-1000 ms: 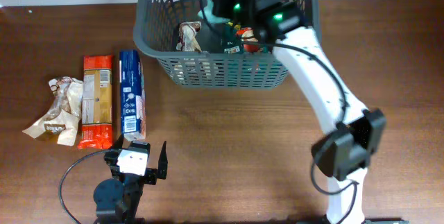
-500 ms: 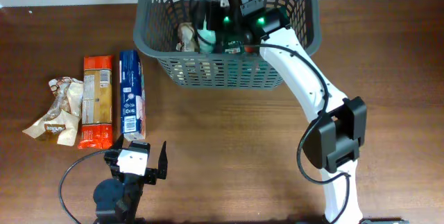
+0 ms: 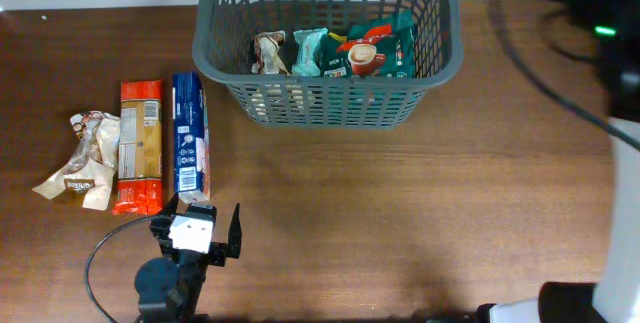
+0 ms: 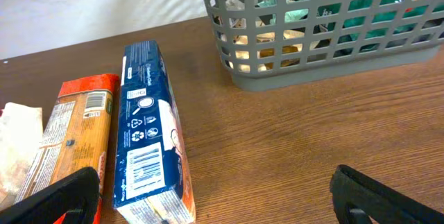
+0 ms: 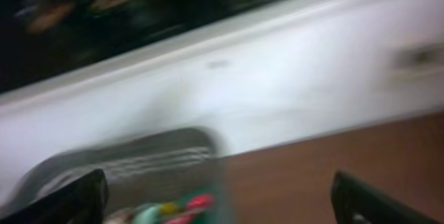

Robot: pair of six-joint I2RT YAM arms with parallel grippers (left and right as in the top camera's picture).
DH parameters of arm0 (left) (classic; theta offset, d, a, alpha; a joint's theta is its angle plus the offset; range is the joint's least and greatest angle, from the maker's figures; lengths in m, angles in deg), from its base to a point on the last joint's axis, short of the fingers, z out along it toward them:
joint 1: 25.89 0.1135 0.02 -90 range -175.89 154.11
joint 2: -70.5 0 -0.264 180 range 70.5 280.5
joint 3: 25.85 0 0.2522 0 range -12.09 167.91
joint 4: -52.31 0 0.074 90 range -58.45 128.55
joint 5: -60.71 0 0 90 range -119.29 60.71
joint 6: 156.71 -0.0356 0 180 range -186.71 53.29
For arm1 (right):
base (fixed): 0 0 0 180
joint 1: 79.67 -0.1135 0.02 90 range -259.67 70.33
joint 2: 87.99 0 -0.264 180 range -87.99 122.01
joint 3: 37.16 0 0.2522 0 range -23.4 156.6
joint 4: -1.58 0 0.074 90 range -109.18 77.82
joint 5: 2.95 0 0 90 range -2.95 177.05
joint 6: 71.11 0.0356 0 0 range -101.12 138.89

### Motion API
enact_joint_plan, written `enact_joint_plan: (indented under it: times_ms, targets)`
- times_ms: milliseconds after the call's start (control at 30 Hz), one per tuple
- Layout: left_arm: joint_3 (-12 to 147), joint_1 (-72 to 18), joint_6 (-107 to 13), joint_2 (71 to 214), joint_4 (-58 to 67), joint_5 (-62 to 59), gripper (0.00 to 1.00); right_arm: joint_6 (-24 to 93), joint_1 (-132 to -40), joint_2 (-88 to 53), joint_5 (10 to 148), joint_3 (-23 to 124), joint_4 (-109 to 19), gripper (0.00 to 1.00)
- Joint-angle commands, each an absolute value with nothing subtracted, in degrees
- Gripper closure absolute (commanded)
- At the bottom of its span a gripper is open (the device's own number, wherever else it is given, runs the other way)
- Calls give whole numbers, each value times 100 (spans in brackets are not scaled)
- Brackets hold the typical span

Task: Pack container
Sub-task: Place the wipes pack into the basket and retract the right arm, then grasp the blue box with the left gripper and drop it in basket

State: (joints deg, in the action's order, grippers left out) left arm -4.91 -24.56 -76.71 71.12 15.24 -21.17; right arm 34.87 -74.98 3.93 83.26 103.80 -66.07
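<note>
I will next raise my left gripper, move it outward over the blue packet's middle (image 3: 189,137) (image 4: 146,107) and lower it astride, as bare tabletop along both long sides leaves finger room.
The container (image 3: 325,103), a dark grey lattice basket, stands at the back centre of the table. It holds a crumpled brown-white packet (image 3: 270,51), a teal packet (image 3: 309,51) and a green packet with a coffee cup picture (image 3: 368,55). My left gripper (image 3: 198,227) rests open near the front left edge, just in front of a blue packet (image 4: 149,148). In the left wrist view this gripper (image 4: 222,203) has nothing between its fingers. My right arm (image 3: 600,13) is a blur at the far right corner. The right gripper (image 5: 222,203) is open and empty, to the right of the basket (image 5: 139,158).
Left of the basket lie a blue packet (image 3: 189,133), an orange packet (image 3: 140,145) and a crumpled beige wrapper (image 3: 82,158), side by side. A black cable (image 3: 100,258) loops beside the left arm's base. A white wall borders the table's far edge.
My right gripper has opened, left the teal packet in the basket, and swung out to the far right. The left arm has not moved.
</note>
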Motion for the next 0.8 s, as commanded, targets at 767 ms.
enact_joint_plan:
  times_ms: [767]
  targets:
    - [2825, -2421, -6182, 9803, -421, -3922, 1, 3431, -5645, 2222, 7867, 10319, -9092, 1]
